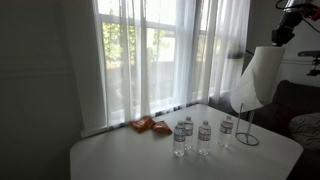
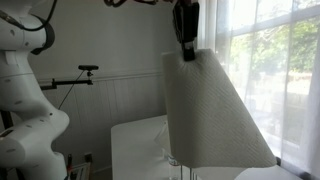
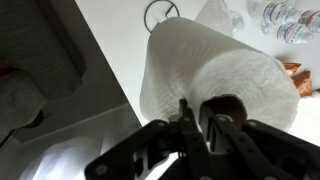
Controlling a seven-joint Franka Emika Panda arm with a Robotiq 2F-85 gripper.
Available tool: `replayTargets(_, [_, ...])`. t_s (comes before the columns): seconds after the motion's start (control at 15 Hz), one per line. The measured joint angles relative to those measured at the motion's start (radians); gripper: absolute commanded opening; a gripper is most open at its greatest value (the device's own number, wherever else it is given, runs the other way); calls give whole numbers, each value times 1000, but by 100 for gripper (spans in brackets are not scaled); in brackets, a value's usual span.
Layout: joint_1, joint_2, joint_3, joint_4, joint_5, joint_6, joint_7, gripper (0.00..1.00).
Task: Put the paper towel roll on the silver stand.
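Note:
The silver stand's rod (image 1: 250, 121) is already under the roll's lower end, so next my gripper needs to move slightly down over the rod and let go of the roll's top rim.
My gripper (image 1: 283, 38) is shut on the top rim of the paper towel roll (image 1: 262, 70), a big white cylinder with a loose sheet hanging down on one side. The roll hangs in the air above the table's far right end. In the wrist view my fingers (image 3: 197, 122) pinch the roll's wall (image 3: 200, 55) at its brown core hole. The roll fills an exterior view (image 2: 210, 110) below my gripper (image 2: 185, 45). The silver stand (image 1: 246, 128), a thin rod on a wire ring base, stands on the table below the roll; its ring shows in the wrist view (image 3: 161, 13).
Three clear water bottles (image 1: 190, 136) stand in a row on the white table (image 1: 130, 155), with another by the stand (image 1: 226, 130). Two orange snack bags lie near the window. White sheer curtains (image 1: 150, 50) hang behind. A dark couch (image 1: 295, 105) is at the right.

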Motion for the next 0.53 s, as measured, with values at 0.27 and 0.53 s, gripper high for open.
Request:
replayTargets(0.27, [3, 0, 2, -20, 0, 9, 0, 3])
replayTargets(0.53, [5, 0, 5, -41, 0, 9, -2, 3])
